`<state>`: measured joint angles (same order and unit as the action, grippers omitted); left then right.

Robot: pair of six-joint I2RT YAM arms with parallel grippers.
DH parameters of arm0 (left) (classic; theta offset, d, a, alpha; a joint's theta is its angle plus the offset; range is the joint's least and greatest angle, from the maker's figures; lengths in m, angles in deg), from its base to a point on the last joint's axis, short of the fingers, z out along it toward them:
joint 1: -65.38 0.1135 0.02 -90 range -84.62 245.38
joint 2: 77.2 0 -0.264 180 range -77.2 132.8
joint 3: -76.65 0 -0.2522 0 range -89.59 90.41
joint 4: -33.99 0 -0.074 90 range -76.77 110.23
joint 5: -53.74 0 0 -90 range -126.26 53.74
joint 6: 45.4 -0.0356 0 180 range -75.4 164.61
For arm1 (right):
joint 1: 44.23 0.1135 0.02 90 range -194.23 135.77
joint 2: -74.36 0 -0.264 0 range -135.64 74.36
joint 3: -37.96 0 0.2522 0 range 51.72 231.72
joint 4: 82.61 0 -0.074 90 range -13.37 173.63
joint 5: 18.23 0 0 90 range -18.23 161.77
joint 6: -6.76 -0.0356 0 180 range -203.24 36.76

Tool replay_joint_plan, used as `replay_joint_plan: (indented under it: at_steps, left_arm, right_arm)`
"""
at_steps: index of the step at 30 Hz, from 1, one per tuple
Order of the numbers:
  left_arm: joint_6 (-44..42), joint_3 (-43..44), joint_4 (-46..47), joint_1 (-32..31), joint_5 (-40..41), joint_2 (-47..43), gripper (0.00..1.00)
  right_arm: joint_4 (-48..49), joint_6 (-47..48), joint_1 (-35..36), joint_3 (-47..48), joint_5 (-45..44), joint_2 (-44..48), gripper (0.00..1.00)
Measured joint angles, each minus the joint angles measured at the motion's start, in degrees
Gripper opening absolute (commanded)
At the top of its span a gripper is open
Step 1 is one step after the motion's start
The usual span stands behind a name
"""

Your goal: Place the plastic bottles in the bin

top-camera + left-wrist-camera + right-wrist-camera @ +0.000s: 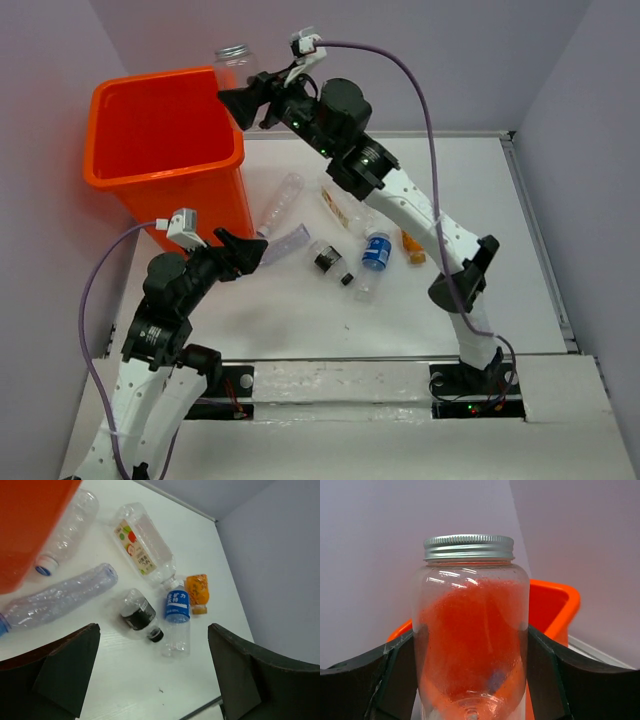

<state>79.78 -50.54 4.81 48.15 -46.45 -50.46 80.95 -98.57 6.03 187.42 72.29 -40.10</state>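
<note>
My right gripper should move the clear bottle to the left in the top view, over the bin's opening (pixel 185 118) (pixel 544 605), and then let it go. The bottle is still hanging by the bin's rim.
The orange bin (pixel 165 130) stands at the table's far left. My right gripper (pixel 240 98) is shut on a clear, unlabelled bottle with a silver cap (pixel 235 62) and holds it upright over the bin's far right corner. In the right wrist view the bottle (pixel 470 630) fills the jaws, with the bin (pixel 555 605) behind it. My left gripper (pixel 248 250) is open and empty, above the table beside the bin's front right. Several bottles lie mid-table: clear (pixel 70 530), crushed clear (pixel 60 597), tan-labelled (pixel 142 545), black-labelled (pixel 139 615), blue-labelled (pixel 177 615), orange (pixel 196 592).
The bin's orange wall (pixel 30 525) is close on the left of my left gripper (pixel 155 680). Purple walls enclose the table at the back and sides. A raised rail (pixel 540 240) runs along the table's right edge.
</note>
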Motion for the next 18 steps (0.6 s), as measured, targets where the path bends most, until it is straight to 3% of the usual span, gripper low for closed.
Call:
replay_joint_plan:
  at_steps: [3, 8, 11, 12, 18]
  left_arm:
    - [2.08, -3.15, -0.07, -0.37, -2.91, -2.80, 0.98]
    - [4.17, -7.67, 0.17, -1.70, -5.33, -4.46, 0.98]
    - [5.25, -10.08, 0.09, -3.10, -5.90, -4.26, 0.98]
    - [5.66, -10.62, 0.11, -3.78, -5.92, -3.96, 0.98]
    - [7.78, -11.39, 2.10, -11.69, -2.47, -0.33, 0.98]
  right_arm:
    - [2.14, 0.15, 1.11, 9.68, 1.01, -9.05, 0.56]
    - [11.39, 0.33, 2.73, 13.90, 1.16, -19.37, 0.58]
    - [15.41, 1.90, 3.85, 16.33, 0.66, -24.81, 0.82]
    - [17.62, 3.63, 4.37, 16.52, 0.31, -26.34, 0.94]
    - [21.22, 5.53, 6.32, 16.57, 0.09, -26.43, 1.00]
